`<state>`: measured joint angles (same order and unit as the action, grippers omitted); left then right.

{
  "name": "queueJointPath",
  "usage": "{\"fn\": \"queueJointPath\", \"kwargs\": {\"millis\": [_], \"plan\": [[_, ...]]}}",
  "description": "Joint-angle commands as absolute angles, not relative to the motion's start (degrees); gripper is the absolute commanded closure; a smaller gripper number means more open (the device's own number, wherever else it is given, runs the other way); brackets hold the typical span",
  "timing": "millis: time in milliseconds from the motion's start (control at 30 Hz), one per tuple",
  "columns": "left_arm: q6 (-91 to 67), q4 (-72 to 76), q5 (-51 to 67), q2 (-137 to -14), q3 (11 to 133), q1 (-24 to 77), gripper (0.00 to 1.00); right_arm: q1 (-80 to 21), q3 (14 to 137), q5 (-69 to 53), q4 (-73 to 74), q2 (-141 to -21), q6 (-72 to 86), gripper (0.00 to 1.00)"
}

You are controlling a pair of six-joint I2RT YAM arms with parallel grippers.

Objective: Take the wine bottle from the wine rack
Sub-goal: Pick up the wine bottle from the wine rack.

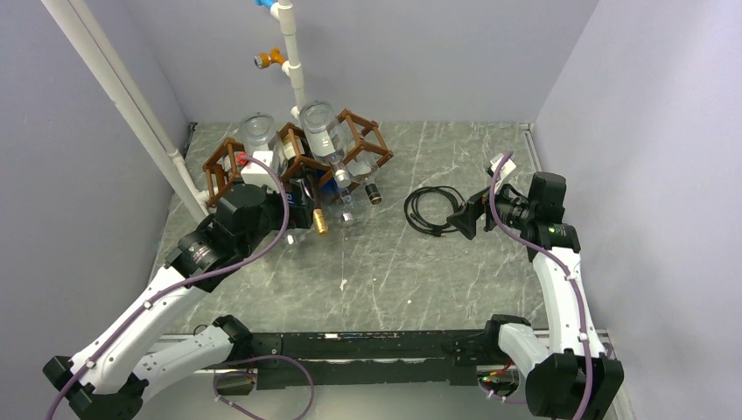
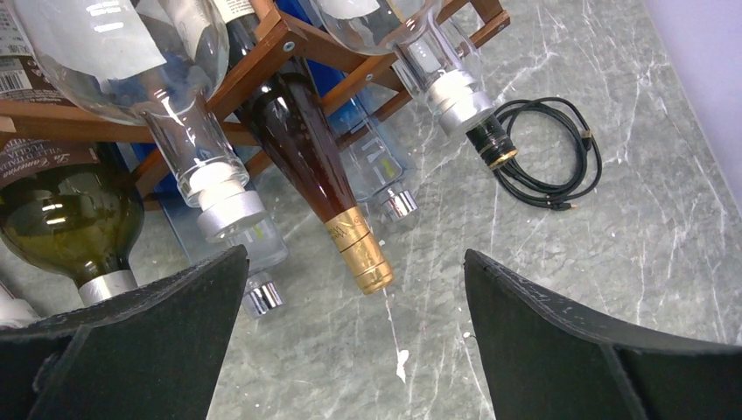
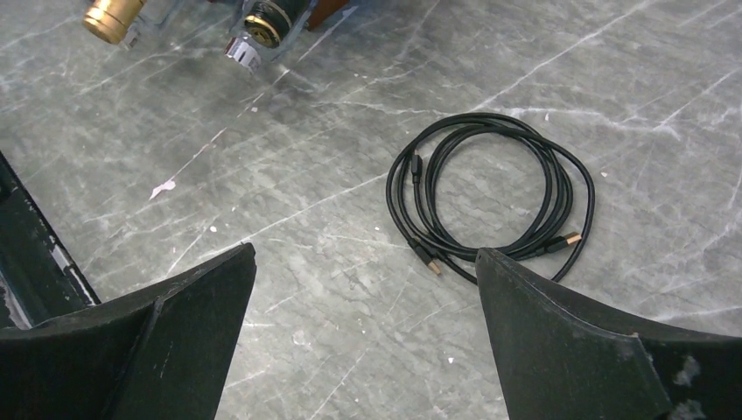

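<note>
The clear bottle's neck [image 2: 192,143] juts past the rack's bar. My left gripper goes outward and to the left in the top view next, turning to straddle it.
The brown wooden wine rack [image 1: 372,140] stands at the back left, tipped and holding several bottles with their necks pointing toward me. A dark brown wine bottle [image 2: 302,131] with a gold foil cap [image 2: 363,258] slants out of the rack [image 2: 289,39]; the cap [image 1: 320,223] hangs just above the table. My left gripper [image 2: 354,254] is open, its fingers spread on either side of that cap and not touching it. My right gripper [image 3: 365,250] is open and empty by a coiled black cable at the right [image 1: 461,219], far from the rack.
Clear bottles with silver caps [image 2: 229,210] [image 2: 459,101], a green bottle [image 2: 70,219] and a black-capped neck [image 2: 493,144] crowd around the brown bottle. A coiled black cable [image 3: 490,192] lies beside my right gripper. A white pipe stand [image 1: 293,61] rises behind the rack. Walls close three sides.
</note>
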<state>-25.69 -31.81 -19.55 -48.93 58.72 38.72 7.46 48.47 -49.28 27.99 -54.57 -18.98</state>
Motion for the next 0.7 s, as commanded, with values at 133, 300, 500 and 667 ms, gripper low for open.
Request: {"fn": "queueJointPath", "kwargs": {"millis": [133, 300, 500, 667], "plan": [[-22.45, -28.54, -20.01, -48.91, 58.54, 38.93, 0.01, 7.56, 48.23, -52.69, 25.66, -53.5, -19.48, 0.0], [-21.8, -27.85, -23.06, -48.24, 57.88, 38.87, 0.01, 7.56, 48.52, -52.99, 26.26, -54.7, -19.82, 0.0], [-23.98, -28.55, -31.36, -49.62, 58.58, 38.85, 0.01, 7.56, 48.52, -52.89, 26.59, -55.03, -20.65, 0.0], [-26.02, -29.92, -36.48, -53.58, 60.46, 36.37, 0.03, 7.56, 48.21, -52.97, 26.2, -55.36, -20.41, 0.0]]}}
